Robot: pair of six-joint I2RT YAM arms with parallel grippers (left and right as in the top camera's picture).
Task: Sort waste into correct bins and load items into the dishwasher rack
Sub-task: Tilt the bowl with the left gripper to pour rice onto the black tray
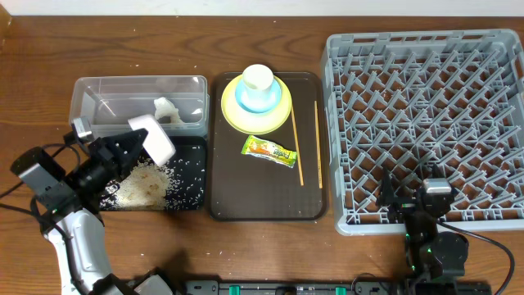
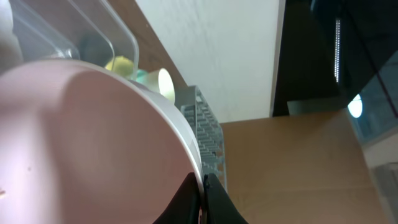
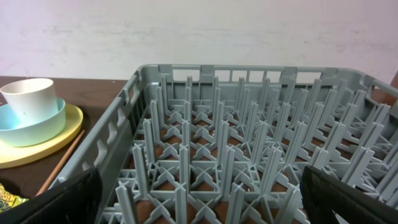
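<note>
My left gripper should shift to the right in the overhead view, level the bowl and lower it for release onto the brown tray's near part, which is clear.
My left gripper (image 1: 137,146) is shut on the rim of the white bowl (image 1: 157,138), which is tilted over the black tray (image 1: 195,147). Loose rice (image 1: 146,185) lies in that tray. In the left wrist view the bowl's pinkish inside (image 2: 81,143) fills the lower left of the frame, with my gripper (image 2: 203,196) pinching its rim. A crumpled tissue (image 1: 168,110) lies in the clear tub (image 1: 106,90). The yellow-green plate (image 1: 282,111), blue bowl (image 1: 246,100), white cup (image 1: 257,79), snack wrapper (image 1: 268,150) and two chopsticks (image 1: 295,147) are on the brown tray. My right gripper (image 1: 412,199) stands open at the grey rack's (image 1: 426,106) near edge.
The brown serving tray (image 1: 246,197) lies between the bins and the rack. The right wrist view looks over the rack's pegs (image 3: 249,137), with the cup (image 3: 30,96), bowl (image 3: 43,121) and plate (image 3: 62,134) to the left. A white wall rises behind the table.
</note>
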